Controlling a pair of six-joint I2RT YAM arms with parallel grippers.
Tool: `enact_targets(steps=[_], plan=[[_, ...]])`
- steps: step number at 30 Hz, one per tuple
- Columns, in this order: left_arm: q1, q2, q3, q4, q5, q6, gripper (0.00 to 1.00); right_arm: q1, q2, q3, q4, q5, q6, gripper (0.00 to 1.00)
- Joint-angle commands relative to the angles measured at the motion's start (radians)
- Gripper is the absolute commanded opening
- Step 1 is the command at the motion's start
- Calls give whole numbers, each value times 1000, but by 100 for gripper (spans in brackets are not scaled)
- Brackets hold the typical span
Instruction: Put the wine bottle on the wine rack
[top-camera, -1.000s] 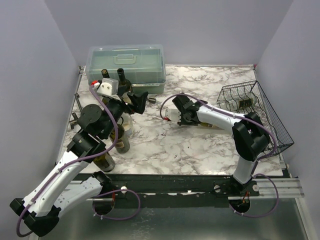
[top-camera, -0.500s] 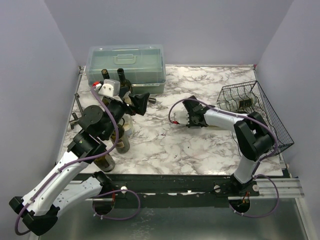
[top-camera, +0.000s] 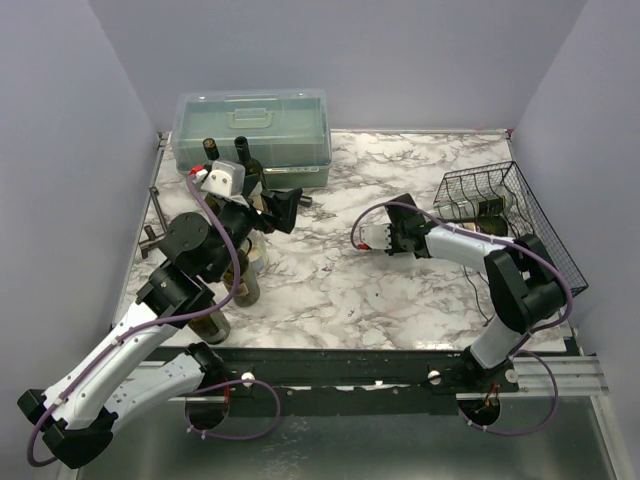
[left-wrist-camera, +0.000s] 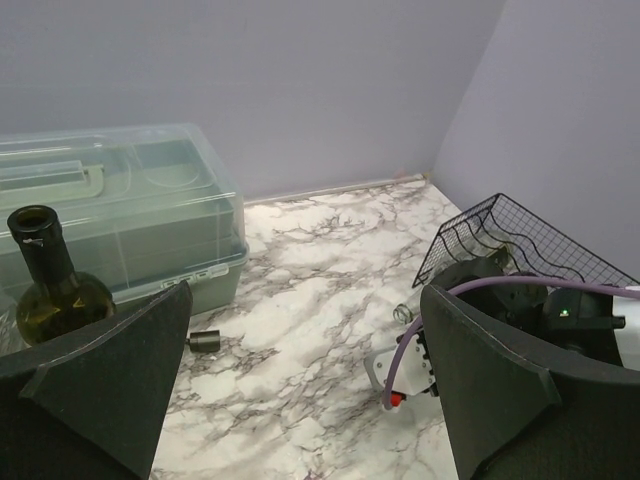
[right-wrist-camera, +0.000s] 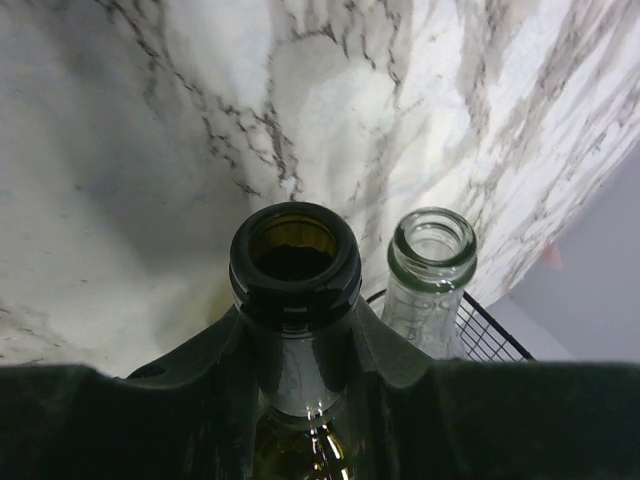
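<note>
The robot's right gripper will push the dark green wine bottle toward the rack, beside the clear glass bottle, and let go of it, because the dark green bottle's neck sticks out far over the marble.
My right gripper (right-wrist-camera: 295, 315) is shut on the neck of a dark green wine bottle (right-wrist-camera: 295, 265), just below its open mouth. A clear glass bottle (right-wrist-camera: 432, 255) lies close beside it on the black wire wine rack (right-wrist-camera: 490, 335). In the top view the right gripper (top-camera: 395, 238) is low over the marble just left of the rack (top-camera: 535, 235), and the held bottle is mostly hidden under the arm. My left gripper (top-camera: 280, 205) is open and empty, raised over the left half of the table; its fingers (left-wrist-camera: 100, 390) frame the left wrist view.
A translucent grey-green box (top-camera: 252, 128) stands at the back left. Several dark bottles (top-camera: 243, 152) stand upright along the left side, one showing in the left wrist view (left-wrist-camera: 55, 290). A small dark cap (left-wrist-camera: 205, 341) lies near the box. Purple walls surround the table.
My right gripper has moved right toward the rack, carrying the bottle with it. My left gripper has shifted only slightly and stays open.
</note>
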Motion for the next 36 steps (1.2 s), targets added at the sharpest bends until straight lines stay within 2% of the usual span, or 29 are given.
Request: enact_targets(steps=[1, 25, 36], plan=[[-10, -10, -13, 17, -28, 17, 98, -26, 2, 4, 106, 44, -90, 1], [-20, -10, -13, 19, -43, 30, 98, -148, -62, -83, 201, -57, -107, 1], [-21, -14, -13, 18, -45, 32, 98, -182, -53, -136, 277, -83, -119, 18]])
